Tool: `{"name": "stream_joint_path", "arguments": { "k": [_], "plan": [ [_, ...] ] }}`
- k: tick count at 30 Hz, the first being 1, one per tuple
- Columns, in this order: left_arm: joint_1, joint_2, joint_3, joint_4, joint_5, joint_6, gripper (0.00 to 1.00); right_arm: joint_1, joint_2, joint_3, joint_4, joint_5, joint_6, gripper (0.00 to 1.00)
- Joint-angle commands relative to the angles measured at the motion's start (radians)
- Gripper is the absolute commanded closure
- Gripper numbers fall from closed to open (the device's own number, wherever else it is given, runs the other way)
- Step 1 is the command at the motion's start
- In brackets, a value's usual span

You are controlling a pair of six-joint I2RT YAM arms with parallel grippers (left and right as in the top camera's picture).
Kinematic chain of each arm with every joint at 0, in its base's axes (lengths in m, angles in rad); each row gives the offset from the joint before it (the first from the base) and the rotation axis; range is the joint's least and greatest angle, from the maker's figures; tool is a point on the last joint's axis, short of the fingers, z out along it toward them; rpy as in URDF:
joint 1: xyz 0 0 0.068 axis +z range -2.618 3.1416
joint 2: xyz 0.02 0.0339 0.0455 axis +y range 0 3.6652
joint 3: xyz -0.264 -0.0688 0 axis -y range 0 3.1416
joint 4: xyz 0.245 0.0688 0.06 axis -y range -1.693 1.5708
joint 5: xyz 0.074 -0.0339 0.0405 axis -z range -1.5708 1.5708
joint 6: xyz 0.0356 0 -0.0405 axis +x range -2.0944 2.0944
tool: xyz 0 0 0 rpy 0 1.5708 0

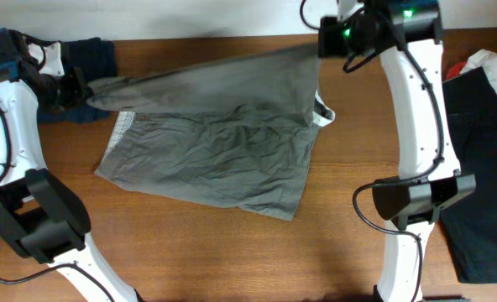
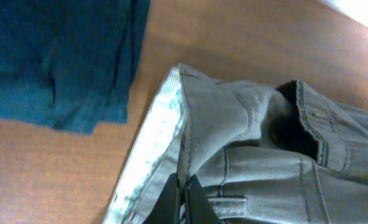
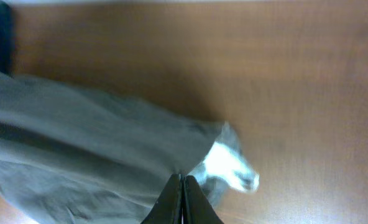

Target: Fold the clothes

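Next, the right gripper moves back and down over the shorts' near end (image 1: pixel 292 184), which lies flat below it toward my base. It then releases the shorts' corner, doubling the cloth.
The grey-olive shorts (image 1: pixel 206 155) lie spread on the wooden table, with their far edge lifted and stretched between both grippers. My left gripper (image 1: pixel 87 91) is shut on the waistband at the left; the left wrist view shows its jaws (image 2: pixel 185 190) pinching the cloth beside the pale inner lining (image 2: pixel 150 152) and a belt loop. My right gripper (image 1: pixel 320 42) is shut on the shorts' far right corner; in the right wrist view its jaws (image 3: pixel 182 183) pinch the grey cloth (image 3: pixel 78 143) next to a white pocket lining (image 3: pixel 234 165).
A dark navy folded garment (image 1: pixel 89 59) lies at the far left behind the left gripper, and shows in the left wrist view (image 2: pixel 59 56). A large black garment (image 1: pixel 483 168) lies at the right edge with a white and red cloth (image 1: pixel 492 63) beyond it.
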Motion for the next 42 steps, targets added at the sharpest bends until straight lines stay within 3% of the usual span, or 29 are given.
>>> {"name": "stream_joint_path", "arguments": {
  "k": [1,4,8,12,16,18,20,25,27,28,29,30,31,32,34,35,36,38,42],
  "plan": [
    [0.044,0.0,-0.083,-0.008,-0.122,0.042,0.99,-0.003,0.003,-0.236,-0.01,0.061,-0.023,0.96],
    [0.047,0.0,-0.116,-0.075,-0.19,0.042,0.99,0.037,0.003,-0.317,-0.064,0.056,0.015,0.96],
    [0.076,0.0,-0.116,-0.194,-0.256,0.006,0.99,0.076,-0.003,-0.322,-0.259,0.055,0.055,0.96],
    [0.082,0.0,-0.116,-0.296,-0.315,0.007,0.99,0.09,-0.086,-0.351,-0.259,-0.012,0.06,0.96],
    [0.082,0.0,-0.116,-0.344,-0.346,-0.001,0.99,0.157,-0.212,-0.541,-0.255,0.021,0.083,0.96],
    [0.082,0.0,-0.116,-0.382,-0.368,-0.008,0.99,0.192,-0.212,-0.667,-0.229,0.098,0.173,0.96],
    [0.082,0.0,-0.116,-0.435,-0.438,-0.039,0.99,0.204,-0.212,-0.746,-0.2,0.098,0.194,0.96],
    [0.082,0.0,-0.116,-0.519,-0.458,-0.039,0.98,0.211,-0.212,-0.861,-0.183,0.098,0.214,0.96],
    [0.081,0.0,-0.116,-0.562,-0.458,-0.039,0.82,0.225,-0.212,-0.873,-0.19,0.086,0.214,0.82],
    [0.081,0.0,-0.116,-0.574,-0.458,-0.039,0.61,0.229,-0.212,-0.873,-0.199,0.087,0.208,0.56],
    [0.081,0.0,-0.116,-0.579,-0.458,-0.039,0.49,0.229,-0.212,-0.873,-0.207,0.089,0.202,0.36],
    [0.081,0.0,-0.116,-0.579,-0.457,-0.039,0.47,0.229,-0.212,-0.872,-0.214,0.091,0.182,0.2],
    [0.081,0.0,-0.114,-0.575,-0.452,-0.04,0.46,0.222,-0.214,-0.859,-0.216,0.09,0.172,0.18],
    [0.081,0.0,-0.109,-0.571,-0.446,-0.059,0.47,0.217,-0.214,-0.84,-0.222,0.09,0.159,0.18],
    [0.068,0.0,-0.053,-0.564,-0.366,-0.061,0.77,0.201,-0.214,-0.759,-0.216,0.083,0.15,0.18],
    [0.054,0.0,-0.027,-0.565,-0.309,-0.054,0.94,0.204,-0.214,-0.731,-0.169,0.077,0.141,0.25],
    [0.019,0.0,-0.011,-0.568,-0.242,-0.012,1.0,0.215,-0.214,-0.733,-0.106,0.02,0.094,0.44],
    [-0.056,0.0,-0.02,-0.542,-0.202,0.04,1.0,0.246,-0.212,-0.779,0.013,-0.067,0.072,0.67],
    [-0.201,0.0,-0.11,-0.389,-0.206,0.043,1.0,0.283,-0.197,-0.861,0.195,-0.067,0.079,0.67]
  ]
}}
